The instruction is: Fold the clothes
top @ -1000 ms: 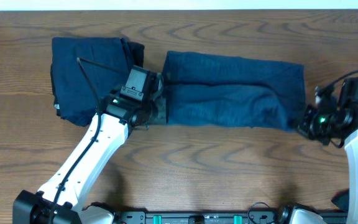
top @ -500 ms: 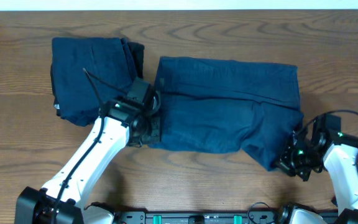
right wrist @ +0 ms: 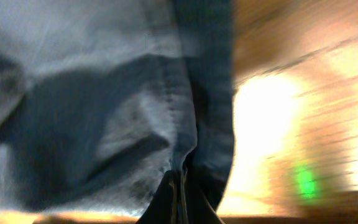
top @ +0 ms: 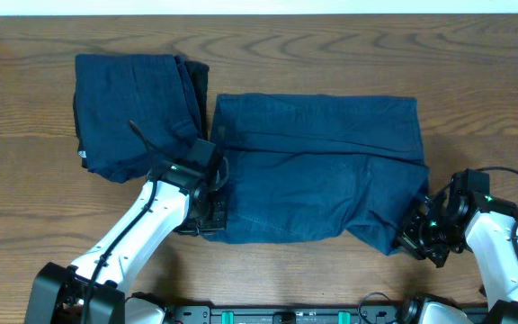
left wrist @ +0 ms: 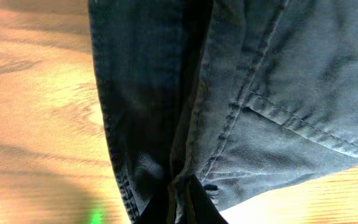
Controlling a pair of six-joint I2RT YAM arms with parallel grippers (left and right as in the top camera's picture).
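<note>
The robot's left gripper should pull the garment's corner back and to the left in the overhead view onto the bare tabletop, so that the garment's crooked edge gets straight, and let go of the corner there.
A dark navy denim garment [top: 317, 166] lies spread across the middle of the table. My left gripper [top: 209, 214] is shut on its near left corner; the left wrist view shows the denim [left wrist: 247, 93] bunched between the fingers [left wrist: 180, 208]. My right gripper [top: 412, 241] is shut on its near right corner; the right wrist view shows the fabric [right wrist: 104, 99] pinched at the fingertips [right wrist: 179, 199]. A folded navy bundle [top: 133, 112] lies at the back left, touching the spread garment's left edge.
The wooden table [top: 268, 31] extends behind and in front of the garments. The far table edge meets a white wall strip at the top of the overhead view. Arm bases and cables sit at the near edge.
Both grippers have pulled the garment's near edge toward the front of the table, spreading it wider. The whole garment has shifted left. The right arm swung down from the right edge.
</note>
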